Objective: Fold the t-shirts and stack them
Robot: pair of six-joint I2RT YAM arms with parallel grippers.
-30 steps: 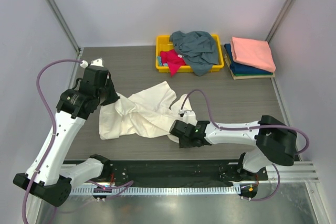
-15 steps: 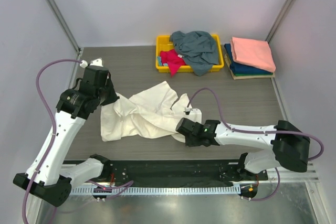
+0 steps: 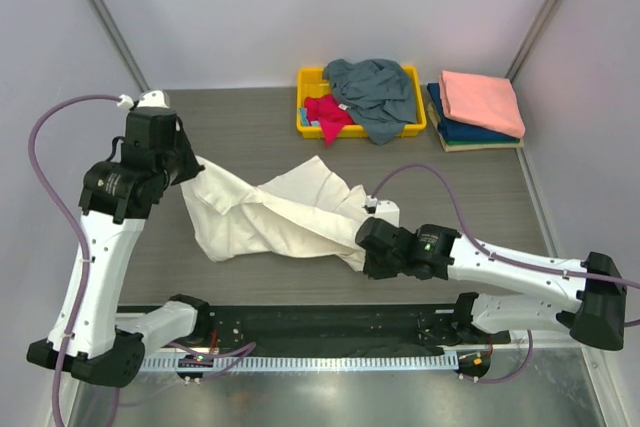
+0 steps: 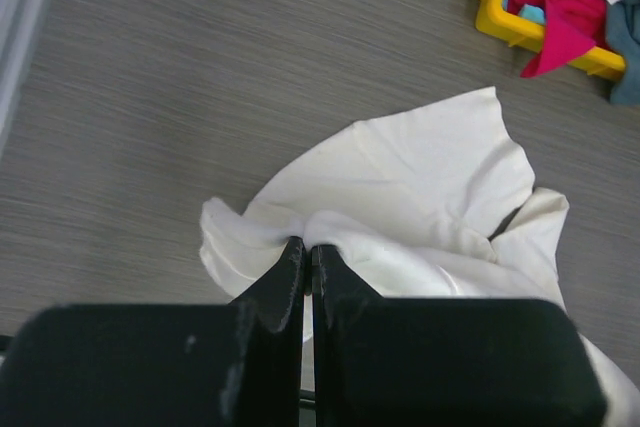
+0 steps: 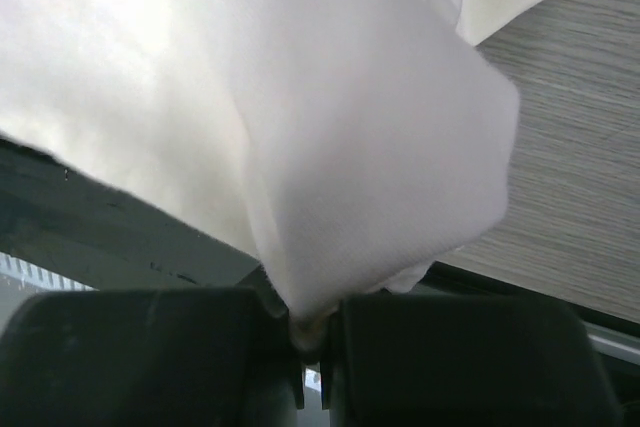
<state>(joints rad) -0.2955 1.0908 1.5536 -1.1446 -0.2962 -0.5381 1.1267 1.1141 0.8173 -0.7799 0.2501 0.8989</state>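
Note:
My right gripper rises, moves outward and stays high above the tabletop to release next, as the cream-white t-shirt (image 3: 275,217) hangs crumpled.
A large cream-white t-shirt (image 3: 275,217) hangs crumpled between my two grippers above the table's middle. My left gripper (image 3: 188,169) is shut on its upper left edge; in the left wrist view (image 4: 307,245) the jaws pinch a fold of the cloth (image 4: 400,187). My right gripper (image 3: 365,247) is shut on its lower right corner; in the right wrist view (image 5: 308,332) the cloth (image 5: 330,127) fills the upper left, with bare table at the right. A grey-blue t-shirt (image 3: 375,92) and a magenta one (image 3: 325,112) lie in the yellow bin (image 3: 305,127). A salmon-pink t-shirt (image 3: 482,97) lies folded on a navy one (image 3: 480,133) at the back right.
The yellow bin stands at the back centre, its corner showing in the left wrist view (image 4: 500,22). The folded stack lies right of it. A black rail (image 3: 330,322) runs along the table's near edge. Walls close in the left, back and right.
My left gripper has lifted and moved back-left with the shirt's edge. My right gripper has moved right with its corner, drawing the cream-white shirt out between them.

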